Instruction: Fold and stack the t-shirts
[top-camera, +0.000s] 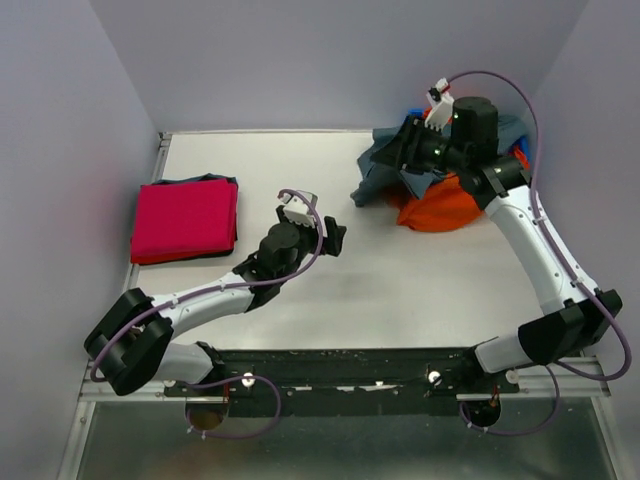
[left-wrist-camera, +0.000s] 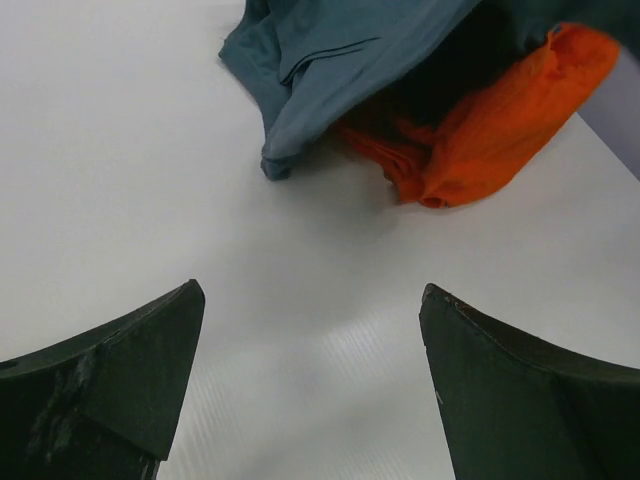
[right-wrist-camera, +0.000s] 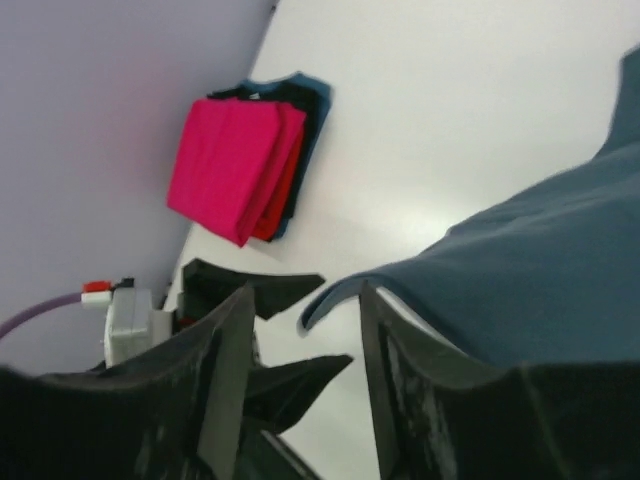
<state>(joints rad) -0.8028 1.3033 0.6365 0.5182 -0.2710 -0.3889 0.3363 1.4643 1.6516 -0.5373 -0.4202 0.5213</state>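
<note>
The grey-blue shirt's near end (left-wrist-camera: 281, 160) sticks out clear of the orange shirt (left-wrist-camera: 500, 130) over the bare table, so my left gripper will next move outward and down to close on it.
A folded magenta-red t-shirt (top-camera: 185, 220) lies at the table's left, on top of darker folded cloth; the stack also shows in the right wrist view (right-wrist-camera: 235, 165). A crumpled slate grey-blue t-shirt (top-camera: 375, 180) lies over a bright orange t-shirt (top-camera: 440, 208) at the back right. My right gripper (top-camera: 392, 152) hovers over the grey-blue shirt (right-wrist-camera: 540, 280), jaws apart, with the shirt's hem at its right finger (right-wrist-camera: 385, 350). My left gripper (top-camera: 336, 238) is open and empty above bare table, pointing at the grey-blue shirt (left-wrist-camera: 330, 70) and the orange shirt (left-wrist-camera: 500, 130).
Lavender walls (top-camera: 70, 120) close in the white table (top-camera: 300, 290) on the left, back and right. A black rail (top-camera: 340, 370) with the arm bases runs along the near edge. A bit of bright blue (top-camera: 517, 153) shows behind the right wrist.
</note>
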